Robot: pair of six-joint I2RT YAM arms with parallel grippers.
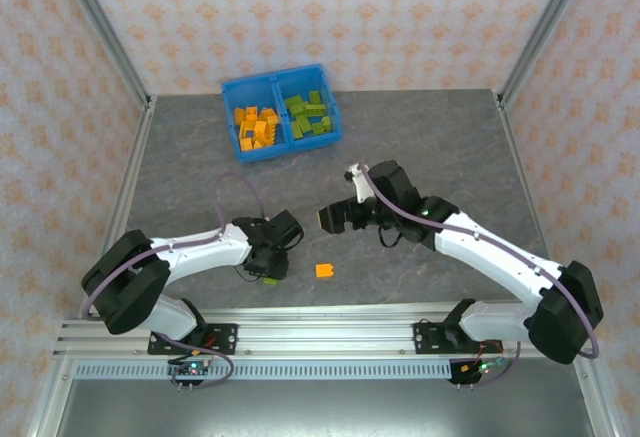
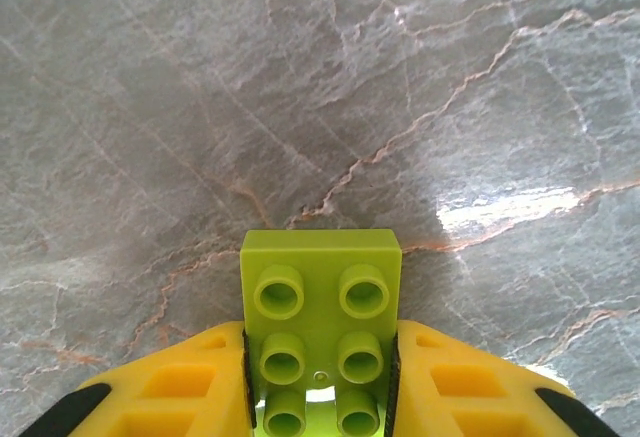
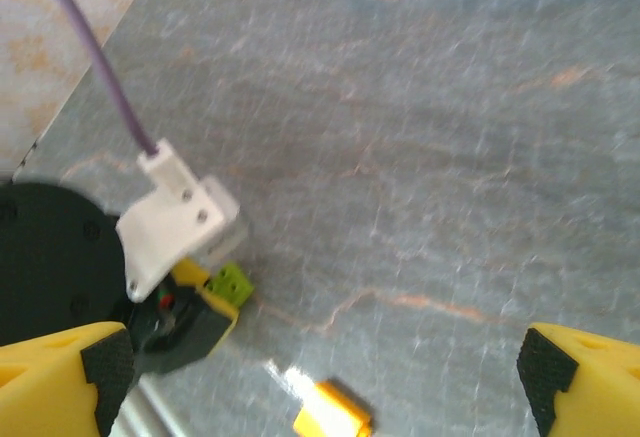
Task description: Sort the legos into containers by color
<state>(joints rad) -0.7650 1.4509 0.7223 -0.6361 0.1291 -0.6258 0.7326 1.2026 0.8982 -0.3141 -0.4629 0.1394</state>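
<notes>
Next, my left gripper moves up and outward over the matching legos to release the lime green lego, as the container with green legos stands outward.
A lime green lego [image 2: 320, 322] sits studs-up between my left gripper's [image 2: 320, 382] yellow fingers, which are shut on its two sides, low over the grey table. From above, that gripper [image 1: 268, 273] is near the front edge, left of centre. One orange lego [image 1: 325, 270] lies loose on the table just to its right. My right gripper [image 1: 335, 219] hovers open above and behind that orange lego [image 3: 333, 419], nothing between its fingers [image 3: 60, 377]. The blue bin [image 1: 270, 78] stands at the back, orange legos [image 1: 256, 127] in its left container, green legos [image 1: 308, 115] in its right.
The grey marbled table [image 1: 430, 147] is bounded by a metal frame and patterned walls. An aluminium rail [image 1: 320, 327] with both arm bases runs along the near edge. The left arm's purple cable [image 1: 235, 182] loops over the table.
</notes>
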